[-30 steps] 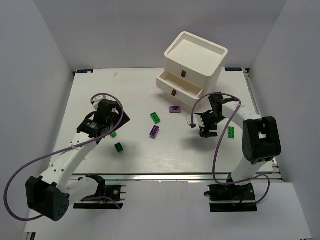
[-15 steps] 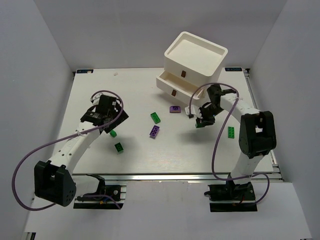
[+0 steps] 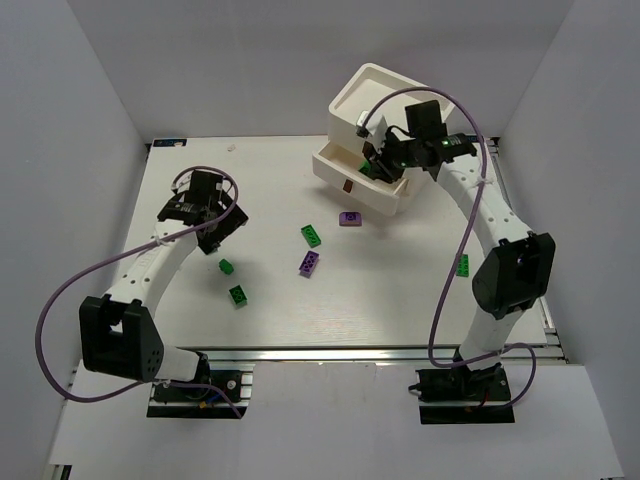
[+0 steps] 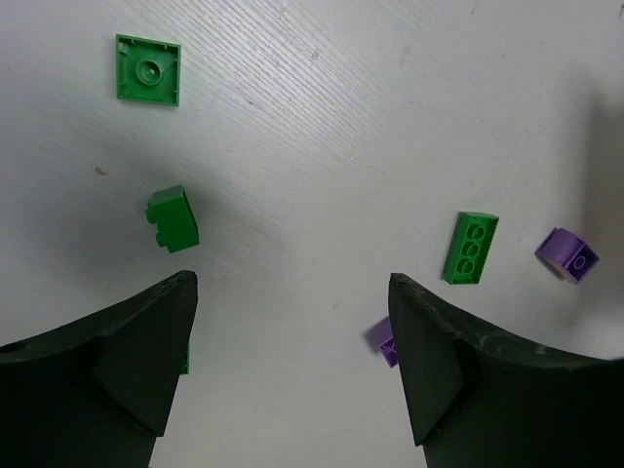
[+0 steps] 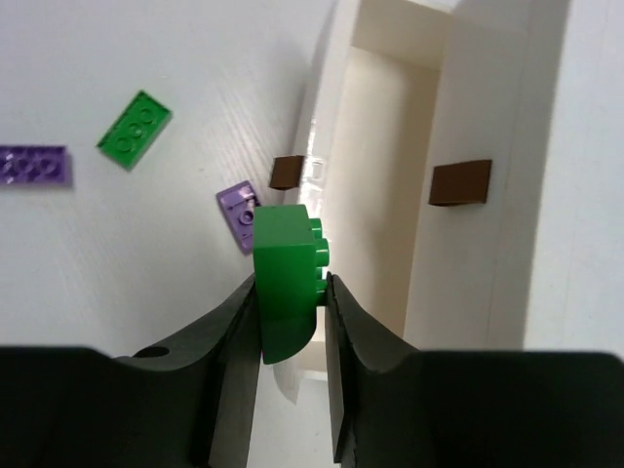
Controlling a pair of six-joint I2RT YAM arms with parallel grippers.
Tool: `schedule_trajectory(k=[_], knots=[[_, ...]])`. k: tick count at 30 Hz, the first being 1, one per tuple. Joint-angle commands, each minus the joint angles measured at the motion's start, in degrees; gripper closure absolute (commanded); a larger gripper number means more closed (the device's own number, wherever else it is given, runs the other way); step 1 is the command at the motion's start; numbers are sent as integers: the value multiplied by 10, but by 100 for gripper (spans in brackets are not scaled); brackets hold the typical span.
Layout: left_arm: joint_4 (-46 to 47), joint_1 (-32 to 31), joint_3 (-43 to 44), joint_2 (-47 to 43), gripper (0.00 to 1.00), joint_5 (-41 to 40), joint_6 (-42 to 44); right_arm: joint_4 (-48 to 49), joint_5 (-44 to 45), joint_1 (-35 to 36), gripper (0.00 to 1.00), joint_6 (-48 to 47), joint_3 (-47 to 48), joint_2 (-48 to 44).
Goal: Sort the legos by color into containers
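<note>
I should next move my open left gripper down and back toward my base, onto the small green brick (image 3: 226, 267) (image 4: 174, 221), because the bare table around it leaves room for both fingers.
My right gripper (image 5: 290, 285) is shut on a dark green lego (image 5: 283, 252), held above the front rim of the lower white container (image 5: 378, 205); from above this gripper (image 3: 378, 160) hangs over that pulled-out bin (image 3: 352, 181). A second container (image 3: 392, 98) sits stacked on top. My left gripper (image 4: 291, 292) is open above bare table, over the left side (image 3: 222, 230). Loose legos lie below it: a green square plate (image 4: 148, 69), a small green brick (image 4: 174, 218), a longer green brick (image 4: 471, 248) and a purple one (image 4: 567, 255).
More bricks lie mid-table: green (image 3: 311, 235), purple (image 3: 309, 263), purple (image 3: 349, 218), two green (image 3: 226, 267) (image 3: 238, 294), and a green one (image 3: 463, 264) by the right arm. Brown marks (image 5: 460, 182) show on the bins. White walls enclose the table.
The right gripper closed on a green brick at the table's right middle and carried it up and back over the lower bin. The left arm drew slightly back and left.
</note>
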Motion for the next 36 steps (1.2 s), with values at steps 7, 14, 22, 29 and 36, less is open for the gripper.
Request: schedule_trajectory(k=[7, 14, 22, 29, 36], knots=[[-9, 37, 18, -3, 9, 4, 26, 88, 200, 16, 80, 109, 29, 62], [-18, 43, -7, -3, 7, 29, 41, 86, 200, 15, 37, 98, 27, 67], [-46, 43, -31, 31, 7, 37, 35, 74, 146, 15, 31, 118, 18, 19], [-34, 43, -36, 116, 10, 37, 23, 262, 89, 7, 33, 146, -170, -145], [-11, 43, -1, 195, 20, 28, 30, 287, 47, 1, 64, 160, -222, -187]])
